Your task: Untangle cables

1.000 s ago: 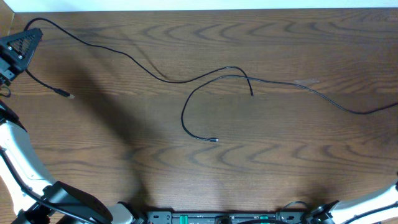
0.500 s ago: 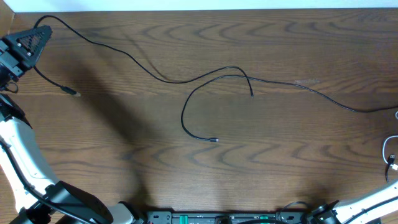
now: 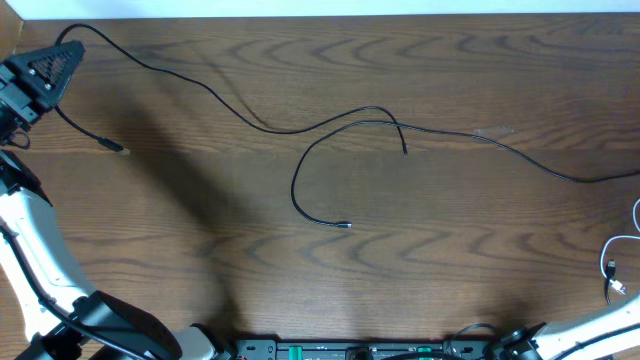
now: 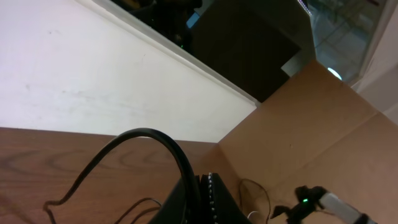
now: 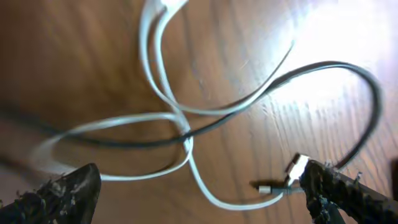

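My right gripper should next move outward, to the left in the overhead view, and down onto their crossing, because the second black cable crosses the first cable in the middle of the table.
My left gripper is at the table's far left corner, shut on a thin black cable; in the left wrist view that cable arches out of the shut gripper. Its short end lies at a plug. It meets a second black cable near the table's middle, where they cross. A strand runs on to the right edge. A white cable lies looped at the right edge. My right gripper is open just above the white cable and a black strand.
A cardboard box and a white wall stand beyond the left gripper. The right arm's base shows at the lower right corner. The left arm runs down the table's left side.
My right gripper has opened, and the white cable has come into view at the right edge and settled lower. The left gripper shifted slightly up and right, still shut on its cable.
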Robot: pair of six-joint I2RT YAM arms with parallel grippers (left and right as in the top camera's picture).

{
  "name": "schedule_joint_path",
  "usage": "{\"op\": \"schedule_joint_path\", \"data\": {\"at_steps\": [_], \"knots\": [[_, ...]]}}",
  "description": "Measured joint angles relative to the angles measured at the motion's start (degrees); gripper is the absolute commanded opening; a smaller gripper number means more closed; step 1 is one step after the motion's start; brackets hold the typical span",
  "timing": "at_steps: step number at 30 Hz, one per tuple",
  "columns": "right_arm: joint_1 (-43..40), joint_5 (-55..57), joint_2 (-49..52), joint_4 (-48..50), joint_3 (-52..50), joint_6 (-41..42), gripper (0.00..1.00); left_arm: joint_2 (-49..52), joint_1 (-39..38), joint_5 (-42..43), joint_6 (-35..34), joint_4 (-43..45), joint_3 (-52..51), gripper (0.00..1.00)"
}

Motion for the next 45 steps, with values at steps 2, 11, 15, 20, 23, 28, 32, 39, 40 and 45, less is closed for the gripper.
{"op": "schedule_joint_path", "data": {"at_steps": [2,11,15,20,23,28,32,39,40,45], "knots": [[-0.09,0.70,-4.59,0.04,0.00,1.77,0.99,0.00,0.00,0.00,0.15,0.00,0.00,0.08],[2.56,-6.01,-17.94,0.59,0.17,-12.96,0.99,0.00,0.00,0.00,0.55,0.00,0.00,0.07],[9.44,-15.21,-17.11,3.93,-0.20,-28.74,0.99,0.00,0.00,0.02,0.57,-0.02,0.00,0.07],[23.04,-26.64,-14.56,7.98,-1.20,-53.35,0.99,0.00,0.00,0.04,0.57,-0.02,0.00,0.07],[33.05,-32.70,-11.21,6.97,-1.60,-69.79,0.99,0.00,0.00,0.00,0.57,-0.02,0.00,0.07],[46.42,-32.89,-4.74,6.08,-1.73,-85.05,0.99,0.00,0.00,0.02,0.57,-0.02,0.00,0.07],[55.80,-25.40,0.35,6.05,-1.92,-92.06,0.90,0.00,0.00,0.02,0.79,-0.02,0.00,0.07],[66.25,-7.80,6.25,13.03,-2.12,-100.17,0.83,0.00,0.00,-0.02,3.32,0.00,0.00,0.07],[67.01,-5.75,6.71,15.39,-2.19,-101.26,0.82,0.00,0.00,0.04,3.65,-0.02,0.00,0.07],[68.89,-2.43,7.50,21.75,-2.21,-104.10,0.82,0.00,0.00,0.00,5.64,0.00,-0.26,0.07]]}}
